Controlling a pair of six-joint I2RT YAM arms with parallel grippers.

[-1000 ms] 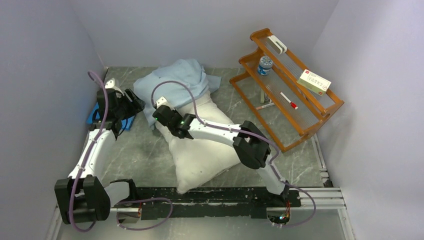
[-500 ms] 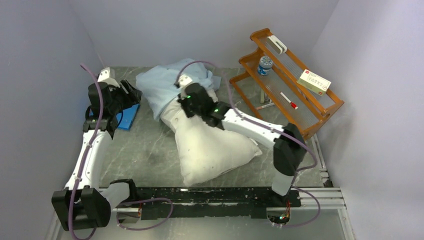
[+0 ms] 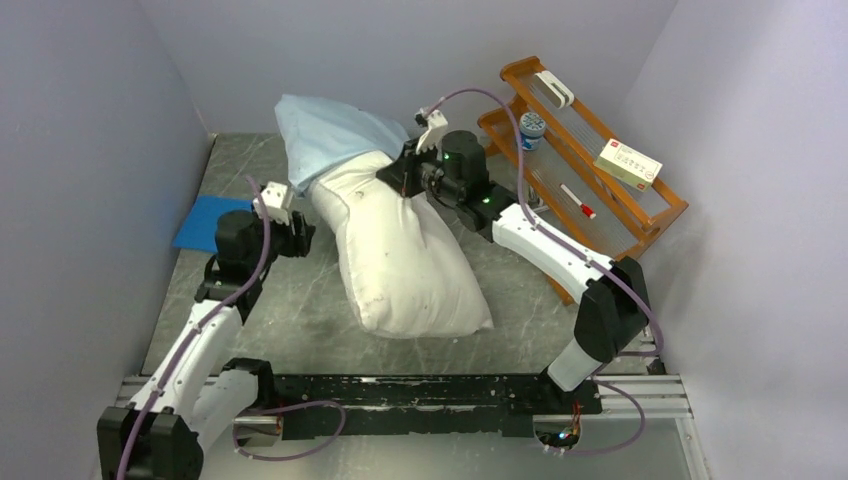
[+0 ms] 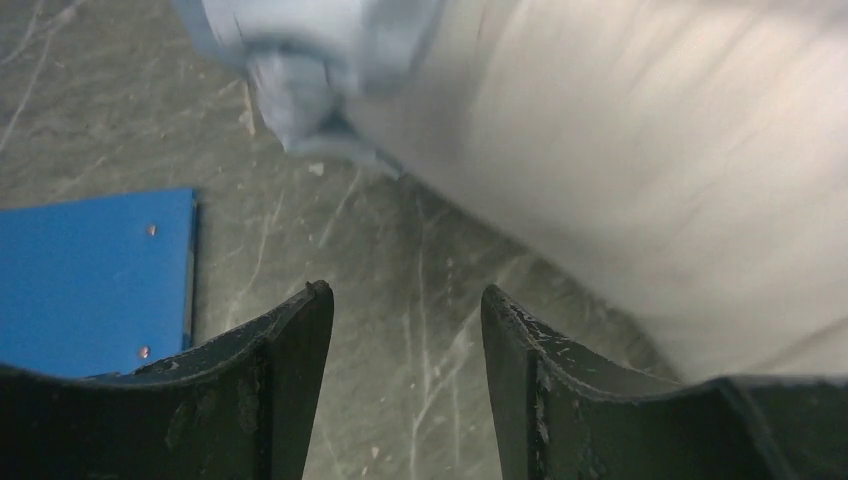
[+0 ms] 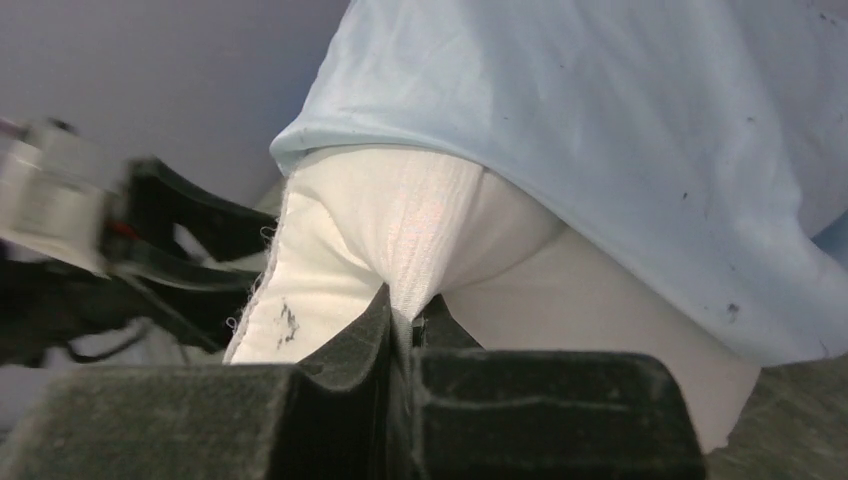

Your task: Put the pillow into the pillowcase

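Observation:
Next, my right gripper will shift toward the pillowcase's edge (image 5: pixel 470 160) and release the white cloth (image 5: pixel 410 250), as that edge lies to the gripper's left in the top view.
The white pillow (image 3: pixel 395 250) is held up by my right gripper over the table's middle, its far end tucked under the pale blue pillowcase (image 3: pixel 325 130) at the back. My right gripper (image 3: pixel 408 172) is shut on a pinch of the pillow's white cloth (image 5: pixel 410 250) at its far right corner, just below the pillowcase's edge (image 5: pixel 600 130). My left gripper (image 3: pixel 298 235) is open and empty beside the pillow's left side; the left wrist view shows its gripper (image 4: pixel 405 300) over bare table, with the pillow (image 4: pixel 650 170) to the right and a blurred pillowcase corner (image 4: pixel 300 60) above.
A bright blue mat (image 3: pixel 208 222) lies flat at the left near the wall, also in the left wrist view (image 4: pixel 95 280). A wooden rack (image 3: pixel 575 165) with a jar, a box and pens stands at the back right. Walls close in on three sides.
My right gripper has moved back and right, dragging the pillow's far end with it. My left gripper has swung forward and right to the pillow's side.

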